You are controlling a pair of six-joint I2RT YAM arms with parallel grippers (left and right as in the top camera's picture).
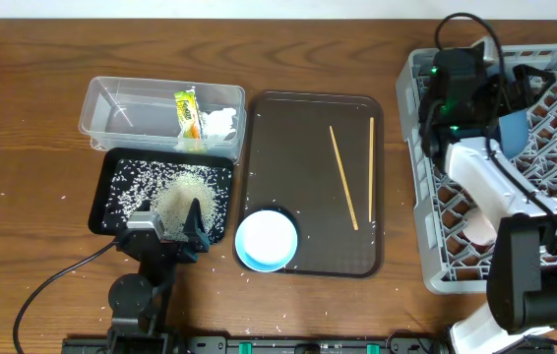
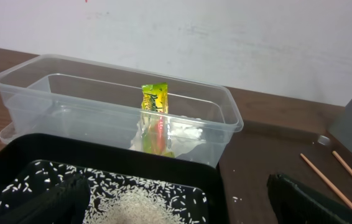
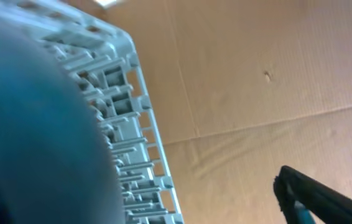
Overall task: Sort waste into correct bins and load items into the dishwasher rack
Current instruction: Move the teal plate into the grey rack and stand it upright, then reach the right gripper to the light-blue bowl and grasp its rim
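Note:
My right gripper crosses the chopsticks next and moves down onto the rim facing them on the light-blue bowl (image 1: 266,239), as that bowl sits to its left in the overhead view.
The clear tub (image 1: 111,108) holds the yellow-green wrapper (image 1: 189,116) and the white tissue (image 1: 220,122); both also show in the left wrist view, the wrapper (image 2: 154,106) upright. The black tray (image 1: 111,172) holds loose rice (image 1: 182,189). My left gripper (image 1: 172,228) is open and empty over the tray's near edge (image 2: 179,205). The light-blue bowl (image 1: 266,239) and two chopsticks (image 1: 343,175) lie on the brown tray. My right gripper (image 1: 520,98) is open at the dark-blue bowl (image 1: 511,128) in the grey rack (image 1: 426,177); the bowl fills the left of the right wrist view (image 3: 33,124). A pink cup (image 1: 477,226) sits in the rack. The white cup is hidden.
The brown serving tray (image 1: 308,265) lies between the bins and the rack. Stray rice grains dot the table around the black tray and near the front edge. The right arm stretches over the rack's near half.

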